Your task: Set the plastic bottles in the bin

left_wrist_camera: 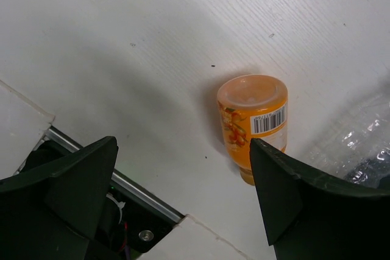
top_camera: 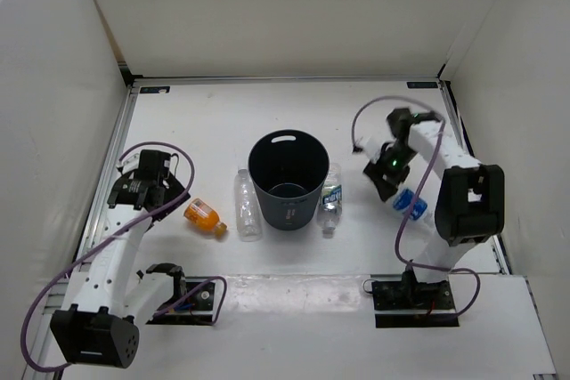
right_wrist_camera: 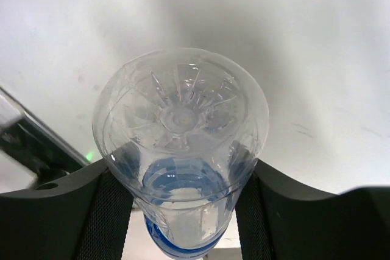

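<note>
My right gripper holds the bottle, and the bin's side stands between the held bottle (top_camera: 411,204) and the bin's opening (top_camera: 288,166), so next I should lift my right gripper up and swing it over the bin's opening to let go.
The dark grey-blue bin (top_camera: 286,181) stands upright mid-table. A long clear bottle (top_camera: 247,206) lies against its left side, and a green-white labelled bottle (top_camera: 330,198) lies against its right side. The stubby orange bottle (top_camera: 203,217) lies further left; in the left wrist view it (left_wrist_camera: 252,120) lies just beyond the right finger. My left gripper (top_camera: 150,182) (left_wrist_camera: 183,193) is open and empty above the table. My right gripper (top_camera: 397,190) (right_wrist_camera: 183,178) is shut on the blue-labelled clear bottle (top_camera: 411,205) (right_wrist_camera: 181,144), whose base points towards the wrist.
White walls enclose the table on three sides. A metal rail (left_wrist_camera: 131,190) runs along the left edge under my left gripper. The right arm's upright link (top_camera: 468,202) stands just right of the held bottle. Purple cables loop off both arms.
</note>
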Controlling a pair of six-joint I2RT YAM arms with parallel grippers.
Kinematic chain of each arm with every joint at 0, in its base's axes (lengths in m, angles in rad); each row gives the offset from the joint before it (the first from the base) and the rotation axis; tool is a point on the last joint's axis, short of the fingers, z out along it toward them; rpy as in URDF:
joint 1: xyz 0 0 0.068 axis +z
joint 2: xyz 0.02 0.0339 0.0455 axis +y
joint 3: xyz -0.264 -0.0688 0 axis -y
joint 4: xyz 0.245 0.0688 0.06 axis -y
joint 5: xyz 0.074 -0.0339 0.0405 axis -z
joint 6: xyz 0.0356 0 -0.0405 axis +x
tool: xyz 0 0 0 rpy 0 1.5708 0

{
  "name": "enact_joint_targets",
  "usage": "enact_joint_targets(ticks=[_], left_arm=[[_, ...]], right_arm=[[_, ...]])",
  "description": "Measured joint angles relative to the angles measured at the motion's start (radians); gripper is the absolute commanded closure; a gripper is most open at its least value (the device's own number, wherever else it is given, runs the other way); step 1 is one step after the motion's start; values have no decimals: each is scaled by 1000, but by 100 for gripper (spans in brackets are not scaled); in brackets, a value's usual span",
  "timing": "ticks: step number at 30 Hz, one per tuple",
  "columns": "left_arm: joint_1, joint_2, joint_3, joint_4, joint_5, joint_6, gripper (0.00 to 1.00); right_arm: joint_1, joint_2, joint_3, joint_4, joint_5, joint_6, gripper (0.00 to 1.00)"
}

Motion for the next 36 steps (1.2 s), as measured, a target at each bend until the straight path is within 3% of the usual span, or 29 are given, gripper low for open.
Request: enact_joint_targets(ticks=[8,13,19,22,31,36], left_arm=[[0,108,34,78,-2,14,0],[0,178,70,132,-2,20,0],[0,248,101,199,2,32,0],[0,264,101,212,12,37,0],[0,254,105,234,36,67,0],[0,237,105,235,37,66,0]], right_arm=[[-248,23,537,-100,-179,170,100],[-205,-85,676,-98,-195,326,100],[0,-299,697,20,-152,529,100],[33,-387,698,92,-177,628,100],[31,-426,677,359,-527,901,100],[186,-419,573,470,-603,913,100]])
